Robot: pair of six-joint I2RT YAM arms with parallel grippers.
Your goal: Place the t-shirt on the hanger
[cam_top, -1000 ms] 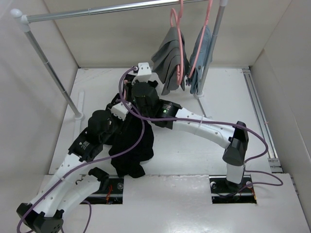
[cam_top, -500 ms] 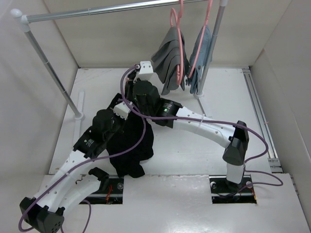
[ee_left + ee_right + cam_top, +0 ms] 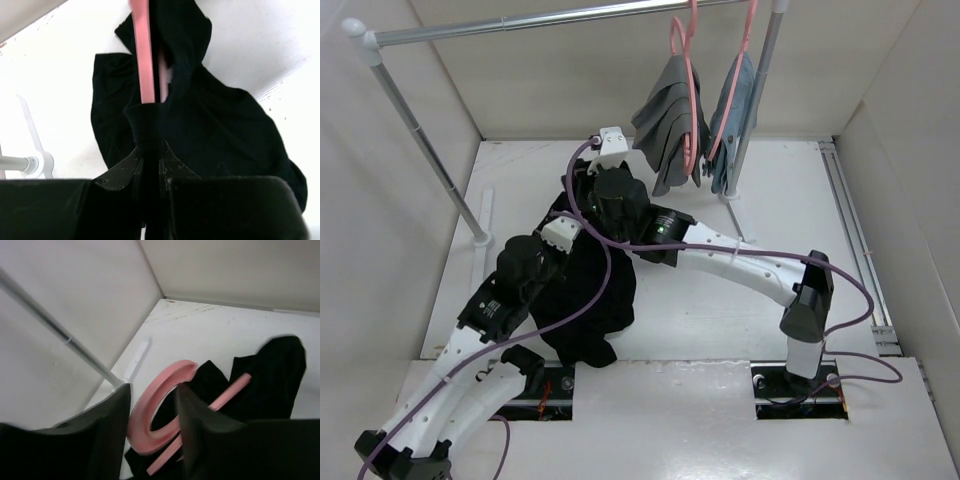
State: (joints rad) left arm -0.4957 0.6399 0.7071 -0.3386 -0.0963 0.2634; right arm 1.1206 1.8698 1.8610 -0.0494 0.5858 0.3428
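My left gripper should next raise the hanger outward, set its hook over the bar's empty end [image 3: 442, 31] above and outward of the gripper, and release it.
The black t-shirt [image 3: 595, 300] lies bunched on the white table between the two arms. My left gripper [image 3: 558, 240] is on its upper left part. In the left wrist view its jaws [image 3: 150, 155] are shut on a fold of the t-shirt [image 3: 225, 130], and the pink hanger [image 3: 142, 60] runs up out of that fold. My right gripper [image 3: 585, 185] is at the shirt's far end. In the right wrist view it stands open [image 3: 153, 390], with the hanger's curved hook [image 3: 141, 426] lying between the fingers over black cloth [image 3: 280, 365].
A metal rail [image 3: 520, 22] crosses the back, with its left pole [image 3: 430, 150] slanting down to a foot on the table. A grey garment [image 3: 670, 110] and a blue-grey garment [image 3: 732, 100] hang on pink hangers at the back right. White walls enclose the table.
My left gripper has shut on the t-shirt fold and drawn back slightly. My right gripper has opened around the hanger hook and shifted a little toward the back.
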